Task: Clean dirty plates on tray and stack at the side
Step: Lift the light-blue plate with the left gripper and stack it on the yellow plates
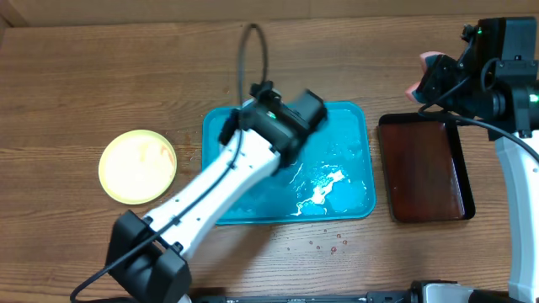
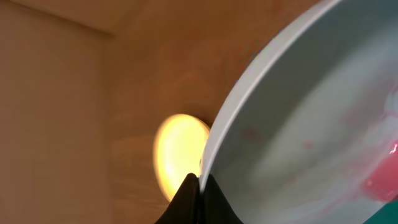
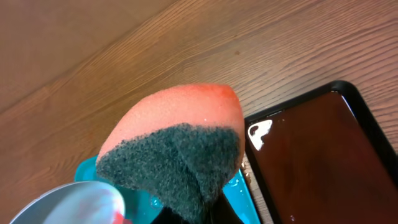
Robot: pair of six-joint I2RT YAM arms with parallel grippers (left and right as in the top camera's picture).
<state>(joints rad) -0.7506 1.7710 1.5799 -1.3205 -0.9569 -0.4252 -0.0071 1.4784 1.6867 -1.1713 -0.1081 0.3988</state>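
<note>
The yellow-green plate [image 2: 180, 155] is below the robot's left gripper, to the left in the overhead view, so the left gripper should next swing there, lower the blue plate [image 2: 311, 118] onto it and let go.
My left gripper [image 2: 199, 182] is shut on the rim of the light blue plate [image 2: 311, 118], which is held tilted and has a red smear at its right. In the overhead view my left gripper [image 1: 242, 123] is over the turquoise tray [image 1: 354, 118], and the arm hides most of that plate. A yellow-green plate [image 1: 137, 167] lies on the table left of the tray; it also shows in the left wrist view [image 2: 177, 155]. My right gripper [image 1: 434, 80] is shut on an orange sponge [image 3: 174, 118] with a dark green pad, raised right of the tray. The blue plate's edge [image 3: 62, 205] shows below it.
A smaller dark red-brown tray [image 1: 425, 168] lies right of the turquoise tray, with a wet patch [image 3: 259, 132]. The turquoise tray floor is wet [image 1: 324, 189]. Red droplets [image 1: 324, 242] dot the table in front of it.
</note>
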